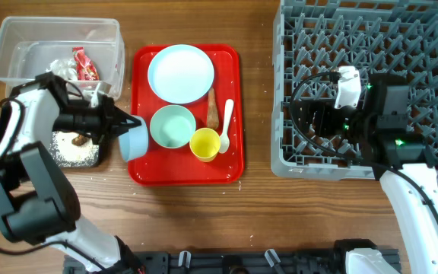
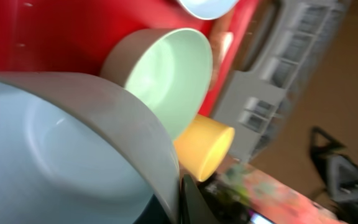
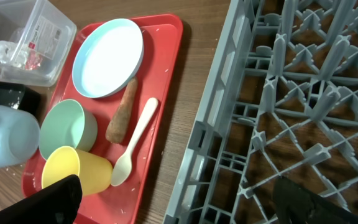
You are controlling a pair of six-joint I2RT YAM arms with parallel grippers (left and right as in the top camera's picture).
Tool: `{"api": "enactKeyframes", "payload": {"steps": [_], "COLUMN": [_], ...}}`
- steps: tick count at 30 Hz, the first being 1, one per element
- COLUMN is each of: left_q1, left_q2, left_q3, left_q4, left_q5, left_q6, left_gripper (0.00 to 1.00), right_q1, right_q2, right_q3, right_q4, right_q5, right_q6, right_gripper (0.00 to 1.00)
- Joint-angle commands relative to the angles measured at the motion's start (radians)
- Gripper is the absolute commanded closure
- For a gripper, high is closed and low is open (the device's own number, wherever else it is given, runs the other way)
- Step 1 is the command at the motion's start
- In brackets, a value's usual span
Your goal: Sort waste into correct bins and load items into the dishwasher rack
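Note:
Next, the left gripper turns the tipped bowl upright, moving it down and back onto the red tray's near corner [image 1: 155, 164], which is empty.
My left gripper [image 1: 120, 125] is shut on the rim of a pale blue bowl [image 1: 134, 138], tipped on its side between the black tray [image 1: 74, 151] and the red serving tray [image 1: 234, 164]. The bowl fills the lower left of the left wrist view [image 2: 61, 155]. On the red tray lie the plate [image 1: 181, 72], a second bowl [image 1: 172, 125], the yellow cup [image 1: 204, 144], the white spoon [image 1: 226, 125] and the brown carrot-shaped piece [image 1: 213, 108]. My right gripper [image 3: 185, 205] is open and empty over the grey rack [image 1: 371, 46], near its left side.
The clear tub [image 1: 21, 46] at the back left holds the red wrapper [image 1: 84, 64] and white tissue [image 1: 61, 68]. The black tray holds white crumbs and a brown lump [image 1: 76, 139]. Bare wood [image 1: 261, 91] separates the red tray and the rack.

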Motion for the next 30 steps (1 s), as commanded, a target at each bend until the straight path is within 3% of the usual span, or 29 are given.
{"api": "enactKeyframes", "payload": {"steps": [1, 5, 11, 13, 17, 25, 30], "left_q1": [-0.064, -0.26, -0.681, -0.744, -0.768, -0.768, -0.768], "left_q2": [-0.182, -0.416, -0.408, -0.403, -0.403, -0.403, -0.405], "left_q3": [0.002, 0.002, -0.142, -0.258, -0.394, -0.393, -0.275], "left_q4": [0.049, 0.058, 0.096, 0.201, 0.35, 0.436, 0.39], "left_q5": [-0.266, -0.523, -1.03, -1.069, -1.069, -1.019, -1.011], "left_q6": [-0.183, -0.283, -0.643, -0.713, -0.716, -0.706, -0.679], "left_gripper": [0.96, 0.96, 0.96, 0.96, 0.96, 0.85, 0.8], "right_q1": [0.005, 0.005, 0.005, 0.005, 0.005, 0.005, 0.005], "right_q2": [0.008, 0.008, 0.008, 0.008, 0.008, 0.008, 0.008], "right_q3": [0.014, 0.014, 0.014, 0.014, 0.014, 0.014, 0.014], "right_q4": [0.01, 0.013, 0.008, 0.007, 0.008, 0.01, 0.013], "right_q5": [-0.012, -0.013, -0.012, -0.013, -0.013, -0.012, -0.012], "right_q6": [0.014, 0.014, 0.014, 0.014, 0.014, 0.014, 0.014], "right_gripper": [0.0, 0.0, 0.0, 0.0, 0.0, 0.0, 0.0]}}
